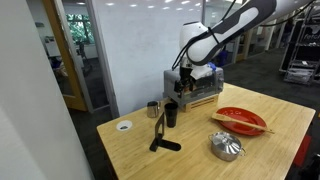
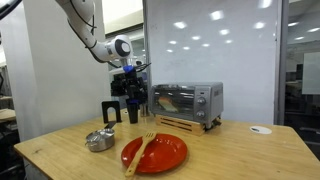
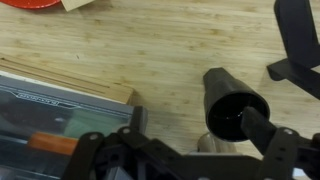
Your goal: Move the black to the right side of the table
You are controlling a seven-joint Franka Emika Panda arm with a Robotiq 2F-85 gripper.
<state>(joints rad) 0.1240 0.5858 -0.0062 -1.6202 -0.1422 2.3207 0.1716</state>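
Note:
Next, my gripper lowers its open fingers astride the cup's side, toward the right in the wrist view, where the black cup's oven-side rim (image 1: 174, 104) (image 3: 211, 116) lies below.
The black cup (image 1: 171, 114) stands upright on the light wood table (image 1: 200, 155), in front of the toaster oven; it also shows in an exterior view (image 2: 132, 114). In the wrist view I look down into its open mouth (image 3: 235, 108). My gripper (image 1: 184, 88) hovers just above the cup, as the exterior view (image 2: 132, 96) also shows. In the wrist view the gripper (image 3: 200, 128) is open. One finger overlaps the cup's rim and the other is near the toaster oven's corner. I hold nothing.
A toaster oven (image 1: 198, 88) stands behind the cup. A small metallic cup (image 1: 153, 109) and a black L-shaped stand are close beside it. A red plate (image 1: 240, 120), a metal object (image 1: 226, 146) and a white disc (image 1: 124, 126) also lie on the table.

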